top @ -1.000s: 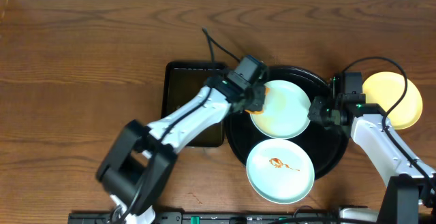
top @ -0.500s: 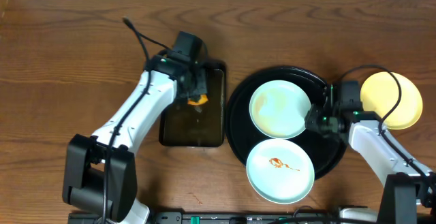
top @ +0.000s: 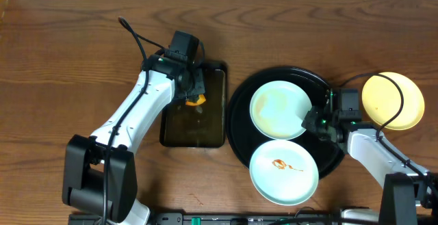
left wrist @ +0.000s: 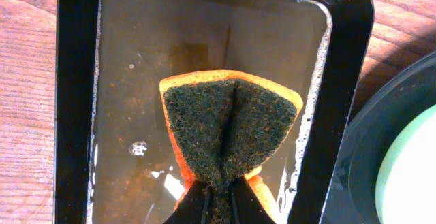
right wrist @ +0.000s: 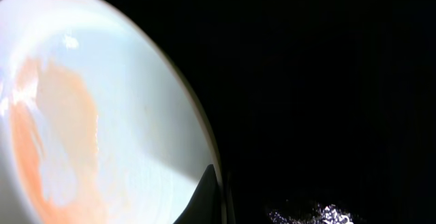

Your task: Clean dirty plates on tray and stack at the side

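Note:
I will lift my right gripper next and swing it to the right in the overhead view, over the pale yellow plate [top: 392, 100] that lies off the tray. Then I will lower it and release.
The round black tray [top: 309, 81] holds two mint-white plates. The upper plate [top: 277, 109] has a faint orange film, and my right gripper [top: 313, 122] is shut on its right rim. In the right wrist view one finger [right wrist: 212, 195] lies on that plate's [right wrist: 102, 108] edge over the dark tray [right wrist: 327, 81]. The lower plate [top: 283, 172] has a red sauce smear. The pale yellow plate [top: 392, 100] lies on the table to the right of the tray. My left gripper [top: 194, 96] is shut on an orange sponge [left wrist: 228, 125] with a dark scouring face.
A smaller rectangular black tray [top: 174, 126] with brownish water lies left of the round tray; the sponge hangs over it [left wrist: 75, 115]. The round tray's rim [left wrist: 381, 156] shows at the right of the left wrist view. Cables trail from both arms.
My left gripper carried the sponge from the upper plate left to the rectangular tray and now holds still there. My right gripper shifted slightly down the plate's rim.

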Motion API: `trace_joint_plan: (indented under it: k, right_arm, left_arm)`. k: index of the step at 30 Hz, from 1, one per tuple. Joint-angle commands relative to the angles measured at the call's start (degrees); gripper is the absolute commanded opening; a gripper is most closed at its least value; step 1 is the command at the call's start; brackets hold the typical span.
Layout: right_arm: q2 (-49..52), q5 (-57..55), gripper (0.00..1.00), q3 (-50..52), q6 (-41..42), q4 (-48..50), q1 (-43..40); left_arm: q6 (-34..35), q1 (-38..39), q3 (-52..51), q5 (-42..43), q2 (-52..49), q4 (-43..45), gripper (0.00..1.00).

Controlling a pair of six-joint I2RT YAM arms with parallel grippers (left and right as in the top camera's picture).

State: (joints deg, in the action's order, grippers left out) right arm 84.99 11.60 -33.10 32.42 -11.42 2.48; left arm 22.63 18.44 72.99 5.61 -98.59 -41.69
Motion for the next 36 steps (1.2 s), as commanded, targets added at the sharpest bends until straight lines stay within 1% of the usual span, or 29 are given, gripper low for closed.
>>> trace_joint_plan:
  k: [1,5,7,9,10,12,14,18,20,23,26,28,30,33,36]
  right_arm:
    - [-0.24,1.01,0.01,0.11,1.84,4.46,0.48]
    - [-0.83,2.34,0.01,0.02,1.53,11.63,-0.44]
    - [-1.6,2.36,0.01,-0.46,0.0,12.02,-0.81]
    - [-2.99,1.9,0.01,-1.25,-4.31,11.85,-1.01]
    - [-3.98,0.87,0.01,-1.95,-7.58,11.13,-1.01]
    - [-5.33,-2.47,0.01,-3.65,-10.47,7.67,-1.01]
    - [-6.82,-8.46,0.01,-7.45,-16.92,1.4,-0.87]
    - [-7.21,-14.27,0.01,-14.05,-24.24,-5.92,0.55]
    - [-7.21,-17.38,0.01,-16.87,-27.65,-8.02,1.75]
    - [-7.21,-24.61,0.01,-20.7,-31.82,-11.26,4.85]
    - [-7.21,-31.63,0.01,-22.29,-35.93,-12.04,8.57]
    - [-7.21,-41.09,0.01,-22.4,-39.1,-11.63,12.68]
    - [-7.21,-47.47,0.01,-22.4,-42.27,-11.1,15.93]
    - [-7.19,-55.45,0.01,-22.4,-47.8,-9.27,21.49]
    - [-7.19,-61.55,0.01,-22.4,-50.45,-6.82,25.62]
  left_arm:
    - [-0.35,-0.04,-0.57,-0.52,0.11,-0.59,0.07]
    - [-0.35,-0.04,-0.57,-0.52,0.11,-0.96,0.07]
    - [-0.35,-0.04,-0.57,-0.52,0.11,-0.96,0.07]
    - [-0.35,-0.04,-0.57,-0.55,0.11,-0.96,0.07]
    - [-0.35,-0.04,-0.57,-0.52,0.11,-0.96,0.08]
    - [-0.35,-0.04,-0.57,-0.52,0.11,-0.98,0.07]
    - [-0.35,-0.04,-0.57,-0.52,0.11,-0.98,0.07]
    - [-0.35,-0.04,-0.57,-0.52,0.11,-0.96,0.07]
    - [-0.35,-0.04,-0.57,-0.52,0.11,-0.98,0.08]
    - [-0.35,-0.04,-0.57,-0.52,0.11,-0.98,0.07]
    - [-0.35,-0.04,-0.57,-0.52,0.11,-0.96,0.07]
    - [-0.33,-0.04,-0.57,-0.52,0.11,-0.96,0.07]
    - [-0.35,-0.04,-0.57,-0.52,0.11,-0.96,0.07]
    - [-0.35,-0.04,-0.57,-0.52,0.11,-0.94,0.07]
    - [-0.35,-0.04,-0.57,-0.52,0.11,-0.94,0.07]
